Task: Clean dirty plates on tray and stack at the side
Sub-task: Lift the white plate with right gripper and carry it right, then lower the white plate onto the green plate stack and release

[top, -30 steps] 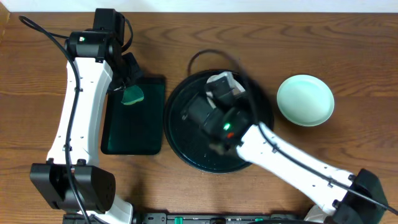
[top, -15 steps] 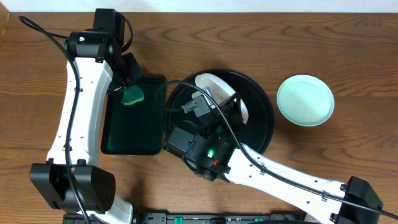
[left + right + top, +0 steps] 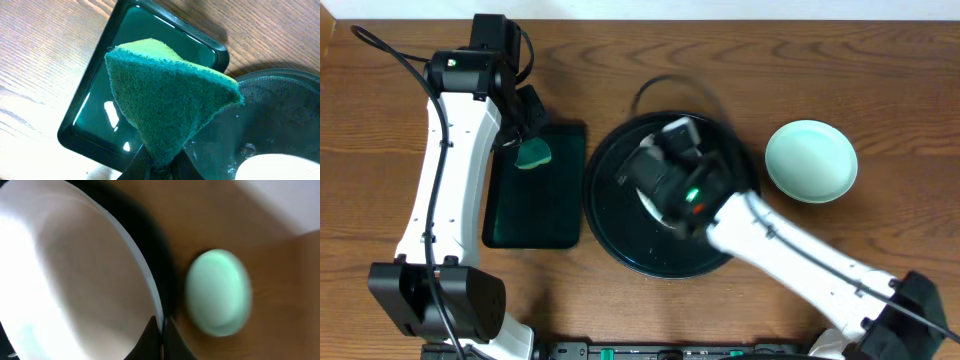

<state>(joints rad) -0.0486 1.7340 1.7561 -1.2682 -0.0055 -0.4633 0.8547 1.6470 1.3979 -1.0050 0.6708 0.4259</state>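
Note:
My right gripper carries the white plate (image 3: 651,204) over the pale mint plate (image 3: 810,160) next, then lowers and releases it. The mint plate is below this gripper and to its right in the overhead view.
My right gripper (image 3: 658,186) is over the round black tray (image 3: 610,225), shut on the rim of a white plate (image 3: 75,280) that fills the left of the right wrist view; only a sliver of that plate (image 3: 651,204) shows from overhead under the arm. The jaws (image 3: 160,336) pinch the plate's edge. A pale mint plate (image 3: 810,160) lies on the table right of the tray, also in the right wrist view (image 3: 218,292). My left gripper (image 3: 530,140) is shut on a green sponge (image 3: 167,95) above the rectangular tray.
A smaller rectangular black tray (image 3: 532,205) lies left of the round tray; the left wrist view shows it (image 3: 95,107) beside the round tray (image 3: 280,105) and a plate edge (image 3: 280,167). A black cable (image 3: 650,88) loops behind the round tray.
My right arm swung to the tray's lower left with the plate tilted up, then back over the tray's middle. The left arm and sponge have not moved.

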